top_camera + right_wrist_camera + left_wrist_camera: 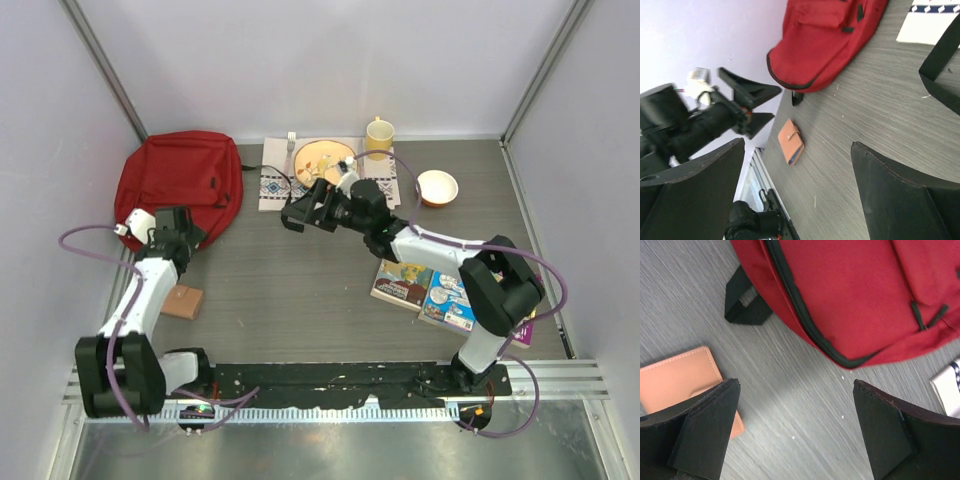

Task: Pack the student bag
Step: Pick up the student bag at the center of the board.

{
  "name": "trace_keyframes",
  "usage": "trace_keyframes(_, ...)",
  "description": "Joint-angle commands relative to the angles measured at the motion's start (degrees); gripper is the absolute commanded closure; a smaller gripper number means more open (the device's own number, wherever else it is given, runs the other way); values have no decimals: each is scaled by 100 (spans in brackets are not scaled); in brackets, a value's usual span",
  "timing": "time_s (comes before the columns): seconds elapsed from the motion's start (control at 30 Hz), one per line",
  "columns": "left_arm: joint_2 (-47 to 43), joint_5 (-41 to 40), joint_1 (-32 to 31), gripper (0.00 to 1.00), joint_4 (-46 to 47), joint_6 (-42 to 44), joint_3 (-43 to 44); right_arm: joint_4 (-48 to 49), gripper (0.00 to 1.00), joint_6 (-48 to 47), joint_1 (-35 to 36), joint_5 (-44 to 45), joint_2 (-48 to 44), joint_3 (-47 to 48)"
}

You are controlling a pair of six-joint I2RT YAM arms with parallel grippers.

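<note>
My left gripper moves down and outward onto the bag's near zippered corner (849, 360) next and closes. My open fingers hover over bare table short of the bag (855, 295).
The student bag (180, 183) is a large red backpack lying flat at the back left, its black zippers drawn closed. My left gripper (193, 233) hovers by the bag's near edge. In the left wrist view that gripper (796, 390) is open over bare table, with the bag (855, 295) just ahead. My right gripper (297, 213) hangs over the table's middle, to the right of the bag. It is also open (797, 149), with nothing between its fingers, and faces the bag (825, 45).
A tan wallet (183, 300) lies near the left arm, also seen as the wallet (675, 382) and the wallet (791, 141). Three books (405, 283) (450, 300) lie front right. At the back stand a placemat (272, 185) with plate (325, 160), a fork (291, 140), a yellow mug (379, 136) and a bowl (437, 187).
</note>
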Motion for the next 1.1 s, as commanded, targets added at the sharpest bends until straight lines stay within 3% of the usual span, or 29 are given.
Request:
trace_keyframes(0.0, 686, 76, 338, 0, 776, -306, 283, 779, 8, 354, -75, -384, -573, -226)
trace_keyframes(0.17, 1100, 146, 453, 0, 1664, -289, 221, 726, 7, 292, -101, -455, -970, -313)
trace_keyframes(0.5, 2243, 84, 576, 0, 1797, -149, 757, 770, 7, 318, -417, -560, -1304, -559)
trace_keyframes(0.6, 2489, 400, 593, 23, 1912, 10, 819, 893, 7, 424, -566, -630, -1296, -656)
trace_keyframes(0.63, 2516, 497, 593, 38, 1938, 28, 819, 928, 7, 441, -636, -656, -1296, -691)
trace_keyframes(0.7, 2473, 752, 593, 52, 2034, 36, 688, 928, 7, 468, -698, -657, -1296, -709)
trace_keyframes(0.73, 2420, 805, 593, 67, 2104, 28, 618, 928, 7, 477, -725, -665, -1287, -735)
trace_keyframes(0.83, 2043, 972, 593, 94, 2350, 45, 293, 928, 7, 485, -830, -692, -1252, -770)
trace_keyframes(0.9, 1630, 1086, 593, 100, 2430, 98, 47, 928, 7, 485, -909, -701, -1208, -797)
trace_keyframes(1.07, 646, 1586, 593, 100, 2439, 475, -156, 972, 7, 564, -1041, -771, -997, -832)
